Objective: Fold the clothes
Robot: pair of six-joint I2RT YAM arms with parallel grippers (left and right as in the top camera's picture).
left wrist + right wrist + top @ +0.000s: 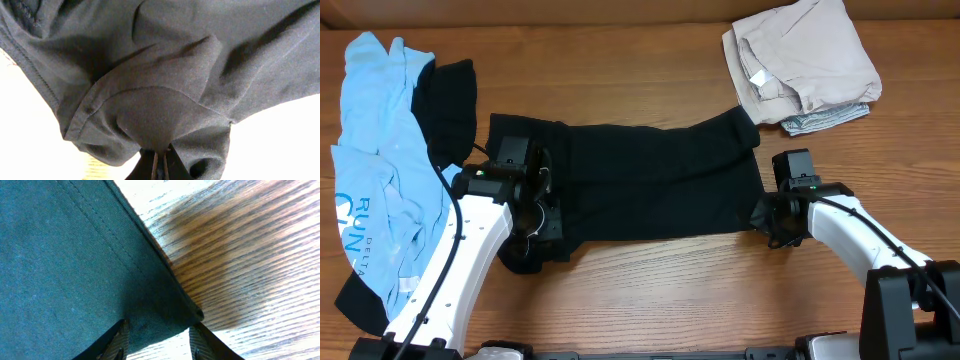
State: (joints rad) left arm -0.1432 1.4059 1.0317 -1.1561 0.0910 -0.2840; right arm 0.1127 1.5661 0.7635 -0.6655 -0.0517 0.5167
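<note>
The flatter black fabric (562, 172) lies outward of the left gripper, so the robot next needs to pull the bunched fold in that gripper outward over the fabric and let it go there.
The large black garment (650, 180) lies spread flat across the middle of the table. My left gripper (545, 215) sits at its front left corner and is shut on a bunched fold of the black fabric (165, 75), pinched between the jaws of the left gripper (160, 160). At the front right corner is my right gripper (765, 215). In the right wrist view the right gripper (159, 330) stands open, with the hemmed corner of the black garment (65, 255) lying between its jaws on the wood.
A light blue printed T-shirt (380, 170) lies crumpled at the far left, over another dark piece (445, 100). Folded beige pieces (805, 60) are stacked at the back right. Bare wooden table (650, 290) runs along the front edge.
</note>
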